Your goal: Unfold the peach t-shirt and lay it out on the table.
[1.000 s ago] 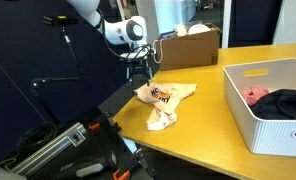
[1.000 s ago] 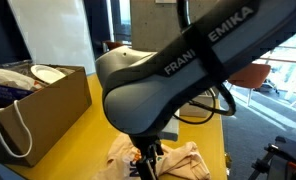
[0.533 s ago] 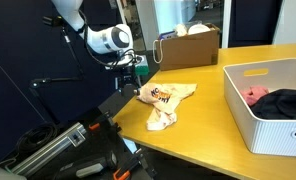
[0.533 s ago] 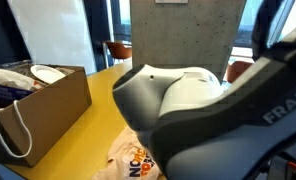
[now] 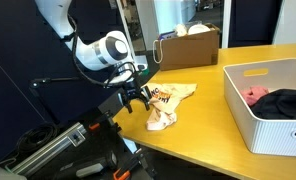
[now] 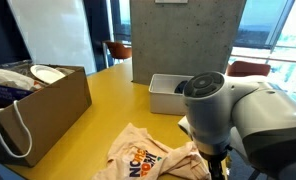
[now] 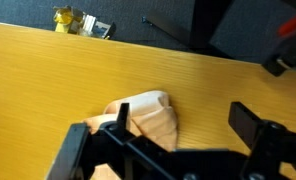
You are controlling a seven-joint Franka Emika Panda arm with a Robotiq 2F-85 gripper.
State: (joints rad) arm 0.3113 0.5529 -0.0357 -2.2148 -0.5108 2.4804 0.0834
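Note:
My gripper moves outward from the table edge and lowers onto the bunched fabric (image 5: 164, 105) beside the orange print next, since folds still lie heaped there.
The peach t-shirt (image 5: 165, 100) lies crumpled near the table's (image 5: 208, 135) left edge, its orange print facing up. In an exterior view the print (image 6: 140, 163) shows on bunched fabric at the front of the table. My gripper (image 5: 138, 98) hangs open just left of the shirt, at the table edge. In the wrist view the open gripper (image 7: 186, 124) straddles a folded end of the t-shirt (image 7: 148, 118). One finger (image 7: 122, 116) lies over the fabric and the other finger (image 7: 250, 124) stands over bare wood. Nothing is held.
A white bin (image 5: 268, 100) with a pink-red and a black garment stands on the right of the table. A cardboard box (image 5: 188, 45) sits at the back; the same box (image 6: 38, 95) and bin (image 6: 173, 92) show in an exterior view. Camera gear (image 5: 68, 145) lies below the table edge.
The arm has swung down and to the left, from above the shirt to its left end at the table edge. The gripper stayed open. The shirt has not moved.

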